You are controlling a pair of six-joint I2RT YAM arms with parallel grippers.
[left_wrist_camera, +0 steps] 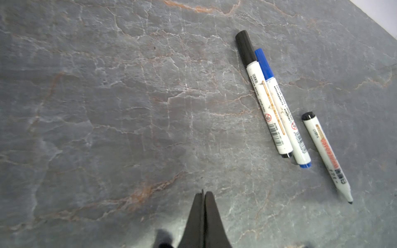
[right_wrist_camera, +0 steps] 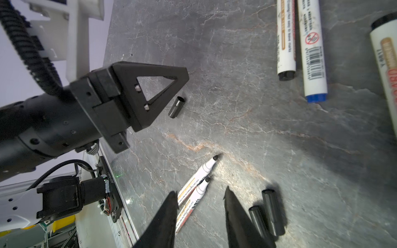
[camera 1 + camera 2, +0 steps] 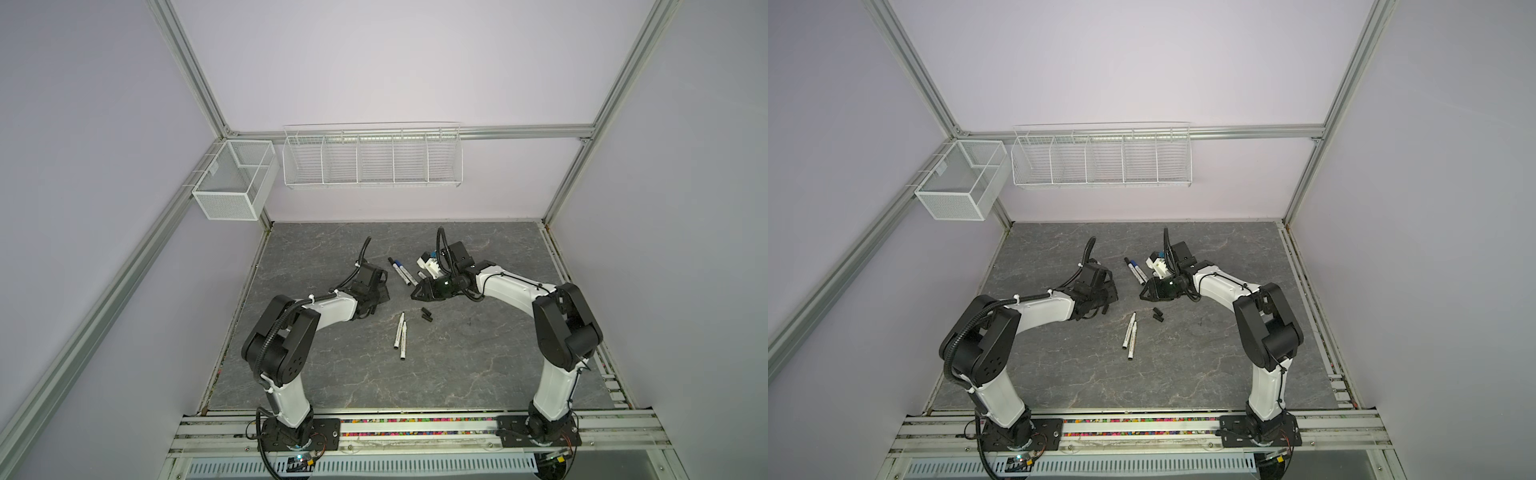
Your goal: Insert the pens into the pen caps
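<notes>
My open right gripper moves outward and then down onto the body of the uncapped pen beside the capped pair next, since the uncapped pen lies clear of them.
Two capped pens, black-capped [image 1: 264,96] and blue-capped [image 1: 283,111], lie side by side on the table, with an uncapped pen [image 1: 326,154] beside them. Two more uncapped pens [image 3: 400,332] [image 2: 199,174] lie together mid-table. Near them are two black pen caps [image 3: 427,315] [image 2: 272,214]. A third black cap [image 2: 177,107] lies just off my left gripper [image 3: 384,293] [image 1: 203,192], which is shut and holds nothing. My right gripper [image 3: 414,296] [image 2: 200,190] hovers open over the table between the two uncapped pens and the two caps, holding nothing.
A grey marbled table top [image 3: 478,361] carries everything. A white wire rack [image 3: 372,160] hangs on the back wall and a white mesh basket [image 3: 232,183] on the left wall, well above the table. Aluminium frame rails [image 3: 415,428] run along the front edge.
</notes>
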